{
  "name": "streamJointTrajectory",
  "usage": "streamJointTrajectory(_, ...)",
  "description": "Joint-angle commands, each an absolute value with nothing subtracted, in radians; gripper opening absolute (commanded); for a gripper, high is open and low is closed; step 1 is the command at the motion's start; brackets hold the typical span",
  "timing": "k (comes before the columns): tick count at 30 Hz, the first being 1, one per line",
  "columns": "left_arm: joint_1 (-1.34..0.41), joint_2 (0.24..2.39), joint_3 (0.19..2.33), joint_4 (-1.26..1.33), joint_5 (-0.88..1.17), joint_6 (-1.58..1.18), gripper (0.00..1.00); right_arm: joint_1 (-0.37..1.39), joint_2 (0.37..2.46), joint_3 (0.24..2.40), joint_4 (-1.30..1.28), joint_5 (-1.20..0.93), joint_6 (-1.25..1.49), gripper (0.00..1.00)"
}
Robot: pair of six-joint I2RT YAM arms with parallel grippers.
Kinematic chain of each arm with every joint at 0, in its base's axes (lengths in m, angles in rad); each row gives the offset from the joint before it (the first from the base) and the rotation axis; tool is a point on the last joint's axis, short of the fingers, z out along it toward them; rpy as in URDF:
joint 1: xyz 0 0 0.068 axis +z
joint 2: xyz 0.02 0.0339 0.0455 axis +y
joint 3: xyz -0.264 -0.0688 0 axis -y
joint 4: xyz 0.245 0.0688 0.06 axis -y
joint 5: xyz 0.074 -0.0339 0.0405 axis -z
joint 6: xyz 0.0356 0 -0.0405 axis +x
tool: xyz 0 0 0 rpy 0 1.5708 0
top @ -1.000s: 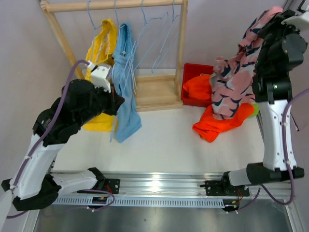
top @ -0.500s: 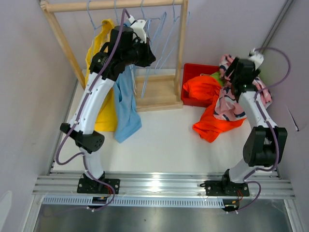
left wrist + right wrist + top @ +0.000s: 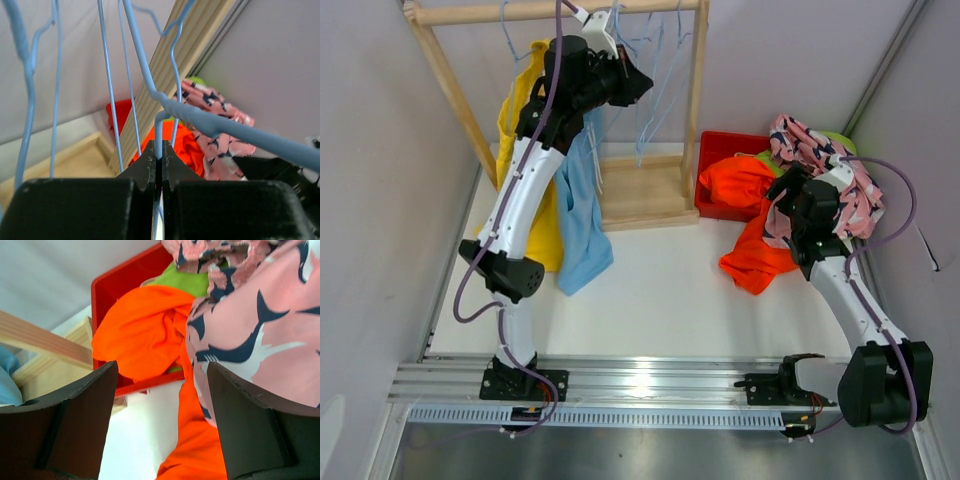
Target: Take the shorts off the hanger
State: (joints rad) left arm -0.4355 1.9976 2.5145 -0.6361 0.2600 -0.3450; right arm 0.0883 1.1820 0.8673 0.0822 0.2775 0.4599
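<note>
I will move the empty hanger outward with my left gripper, toward the rack's bar, then open to let it go.
Yellow and light blue clothes hang on blue wire hangers from the wooden rack. My left gripper is up at the rail, shut on the thin wire of an empty blue hanger. Tops in orange, patterned pink and a bit of lime green lie heaped in and beside the red bin. My right gripper hovers open just in front of that heap. Between its fingers show the orange top and the pink top, but nothing is held.
Several empty blue wire hangers dangle from the rail beside the gripped one. The rack's wooden base sits on the white tabletop. Grey walls close in on both sides, the right one near the heap.
The left arm rose from beside the hanging clothes to the rail and holds a hanger wire. The right gripper let go of the pink top onto the heap, opened and drew back.
</note>
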Motion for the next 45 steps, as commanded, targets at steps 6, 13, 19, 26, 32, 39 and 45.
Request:
streamJointTrajectory(6, -0.434, 2.068, 2.597, -0.364, 0.270, -0.477, 0.03, 0.110, 1.082, 0.784, 0.120, 0.269, 0.500, 0.76)
streamJointTrajectory(13, -0.430, 2.157, 2.635, -0.217, 0.224, -0.607, 0.06, 0.169, 1.006, 0.703, 0.127, 0.278, 0.525, 0.75)
streamJointTrajectory(19, -0.408, 2.229, 2.655, -0.091, 0.242, -0.736, 0.08, 0.239, 0.971, 0.647, 0.120, 0.299, 0.555, 0.74)
streamJointTrajectory(26, -0.407, 2.273, 2.663, -0.086, 0.249, -0.746, 0.11, 0.362, 0.950, 0.589, 0.152, 0.366, 0.575, 0.73)
streamJointTrajectory(32, -0.393, 2.263, 2.666, -0.146, 0.173, -0.733, 0.21, 0.440, 0.962, 0.600, 0.137, 0.393, 0.575, 0.72)
streamJointTrajectory(39, -0.382, 2.255, 2.666, -0.204, 0.133, -0.735, 0.30, 0.498, 0.954, 0.603, 0.133, 0.442, 0.574, 0.73)
streamJointTrajectory(45, -0.374, 2.171, 2.614, -0.207, 0.167, -0.723, 0.37, 0.525, 0.972, 0.615, 0.129, 0.448, 0.580, 0.73)
